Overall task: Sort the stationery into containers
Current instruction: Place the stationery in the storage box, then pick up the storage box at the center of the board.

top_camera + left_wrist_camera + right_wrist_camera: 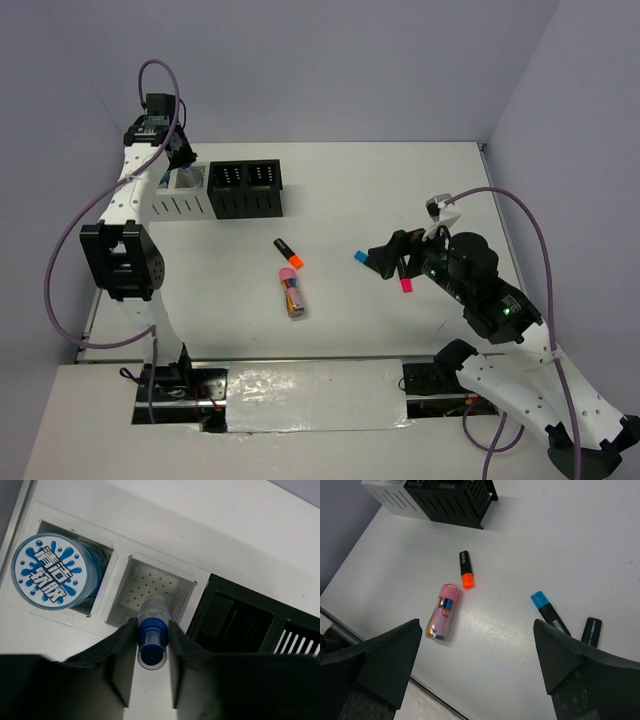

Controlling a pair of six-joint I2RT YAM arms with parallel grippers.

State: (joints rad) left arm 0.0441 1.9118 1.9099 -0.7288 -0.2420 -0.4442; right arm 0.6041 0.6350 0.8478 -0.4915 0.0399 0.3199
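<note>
Next, my right gripper needs to travel left in the top view and lower onto the pink-orange tube's clear body [440, 621], since the orange highlighter [465, 570] lies beside the tube's pink cap.
My left gripper [152, 645] is shut on the tiny clear blue-capped bottle [152, 632] and holds it over the second white box [150, 582]. The first white box [30, 535] holds a round blue piece [49, 572]. The two black boxes [245, 187] stand to the right of the white ones [178, 203]. My right gripper [477, 655] is open and empty above the table. The pink-orange tube [443, 612], orange highlighter [465, 570] and blue highlighter [549, 612] lie on the table. The pink highlighter [405, 283] lies by the right gripper [388, 257].
The left arm [125, 250] reaches to the far left corner by the wall. The table's near edge with a silver taped strip [310, 385] runs along the bottom. The right wall stands close to the table's right side.
</note>
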